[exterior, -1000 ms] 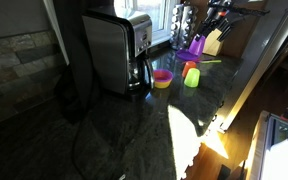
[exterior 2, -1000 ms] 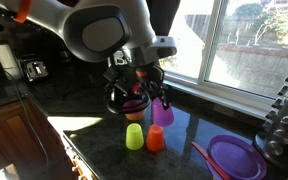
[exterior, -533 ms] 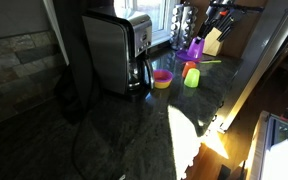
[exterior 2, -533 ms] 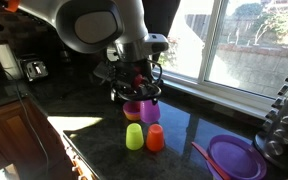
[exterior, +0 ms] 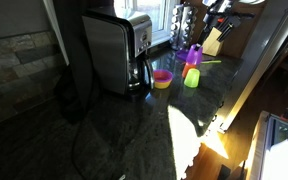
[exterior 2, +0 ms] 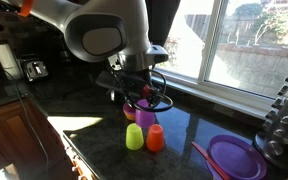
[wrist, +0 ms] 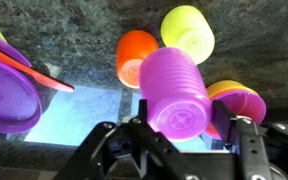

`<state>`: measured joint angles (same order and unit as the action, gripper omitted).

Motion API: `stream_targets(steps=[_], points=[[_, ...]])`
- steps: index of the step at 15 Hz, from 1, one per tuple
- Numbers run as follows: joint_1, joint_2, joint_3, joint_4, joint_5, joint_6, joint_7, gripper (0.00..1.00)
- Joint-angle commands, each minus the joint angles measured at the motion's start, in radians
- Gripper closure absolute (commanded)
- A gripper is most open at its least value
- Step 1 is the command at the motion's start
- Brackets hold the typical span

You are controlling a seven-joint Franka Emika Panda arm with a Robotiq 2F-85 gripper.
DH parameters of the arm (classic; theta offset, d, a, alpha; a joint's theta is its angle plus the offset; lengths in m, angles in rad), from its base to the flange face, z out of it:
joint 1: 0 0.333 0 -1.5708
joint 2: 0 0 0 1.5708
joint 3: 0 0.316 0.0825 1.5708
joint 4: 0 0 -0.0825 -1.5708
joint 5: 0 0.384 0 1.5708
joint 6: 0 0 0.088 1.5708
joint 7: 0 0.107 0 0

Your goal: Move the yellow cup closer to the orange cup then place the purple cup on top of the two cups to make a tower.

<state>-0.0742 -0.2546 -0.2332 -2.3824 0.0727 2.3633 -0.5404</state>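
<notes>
My gripper lowers the purple cup across both tops (exterior: pixel 190 69) (wrist: pixel 162 47) next, since the cup still hangs above the orange and yellow cups.
My gripper (wrist: pixel 184 128) is shut on the purple cup (wrist: pixel 174 90) and holds it on a tilt just above the other two cups. The orange cup (wrist: pixel 136 55) and the yellow cup (wrist: pixel 187 32) stand upside down, side by side and close together on the dark counter. In an exterior view the purple cup (exterior 2: pixel 144 116) hangs right over the yellow cup (exterior 2: pixel 134 137) and the orange cup (exterior 2: pixel 155 138). In an exterior view the purple cup (exterior: pixel 194 55) is above the orange cup (exterior: pixel 189 68) and the yellow cup (exterior: pixel 192 79).
A low pink-topped, yellow-bottomed piece (wrist: pixel 240 101) (exterior: pixel 162 78) sits next to the cups. A purple plate (exterior 2: pixel 234 157) (wrist: pixel 9 95) with a pink utensil lies nearby. A toaster (exterior: pixel 119 48), a knife block (exterior: pixel 214 40) and a rack (exterior 2: pixel 284 110) stand around the counter.
My gripper has moved down and across with the purple cup, from the purple plate's side to just above the yellow and orange cups.
</notes>
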Motion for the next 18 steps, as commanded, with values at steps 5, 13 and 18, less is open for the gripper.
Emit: stream_targets(steps=[5,13,18], points=[[-0.001,0.053,-0.006,0.025,0.027,-0.044,-0.038,0.61],[-0.010,0.102,0.000,0.058,0.031,-0.046,-0.040,0.61],[-0.012,0.118,0.003,0.072,0.038,-0.057,-0.052,0.61]])
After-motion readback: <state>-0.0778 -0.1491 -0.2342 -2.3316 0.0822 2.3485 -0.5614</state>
